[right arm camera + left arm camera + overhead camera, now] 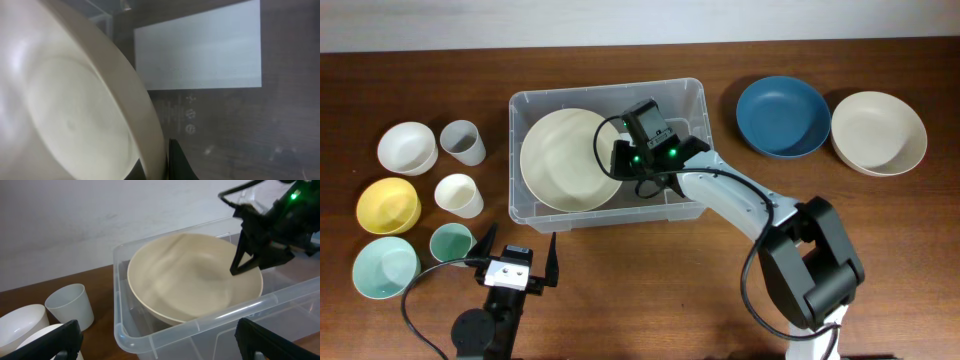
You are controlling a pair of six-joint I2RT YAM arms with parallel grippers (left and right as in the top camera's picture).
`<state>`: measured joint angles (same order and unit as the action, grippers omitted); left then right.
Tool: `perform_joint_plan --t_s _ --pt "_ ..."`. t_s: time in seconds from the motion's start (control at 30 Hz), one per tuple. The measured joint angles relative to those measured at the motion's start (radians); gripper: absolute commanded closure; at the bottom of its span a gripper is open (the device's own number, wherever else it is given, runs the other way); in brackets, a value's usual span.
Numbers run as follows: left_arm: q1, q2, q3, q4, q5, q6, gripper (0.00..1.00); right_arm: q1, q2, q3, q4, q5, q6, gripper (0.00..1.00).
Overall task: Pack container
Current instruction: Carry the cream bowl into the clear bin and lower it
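Observation:
My right gripper should lower the bowl base-first to the bin's bottom, then open.
The container [610, 214] is a clear plastic bin at the table's middle. A large cream bowl [565, 160] sits tilted in its left half. My right gripper [623, 160] reaches down into the bin and is shut on the bowl's right rim. In the right wrist view the bowl [65, 110] fills the left, its rim pinched at the gripper [162, 160], one dark finger [177, 162] outside it, with the bin's white label [200, 50] behind. My left gripper [522, 238] hovers open just in front of the bin, nothing between its fingers [50, 340]. The bin's near rim [200, 322] lies ahead of it.
Right of the bin sit a blue bowl [783, 116] and a cream bowl [878, 131]. To the left stand a white bowl [406, 147], grey cup [463, 142], yellow bowl [388, 205], white cup [458, 195], green cup [450, 242] and mint bowl [385, 268].

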<state>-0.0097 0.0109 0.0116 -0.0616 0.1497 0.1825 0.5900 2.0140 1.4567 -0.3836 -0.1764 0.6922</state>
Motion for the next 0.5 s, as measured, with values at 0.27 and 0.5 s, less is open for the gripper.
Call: perform_joint_plan --t_s 0.27,0.5 --pt "0.000 0.000 0.000 0.000 0.000 0.000 0.00 -0.001 0.035 0.000 0.000 -0.002 0.037 0.82" --pt "0.000 0.000 0.000 0.000 0.000 0.000 0.00 -0.001 0.035 0.000 0.002 -0.006 0.045 0.70"
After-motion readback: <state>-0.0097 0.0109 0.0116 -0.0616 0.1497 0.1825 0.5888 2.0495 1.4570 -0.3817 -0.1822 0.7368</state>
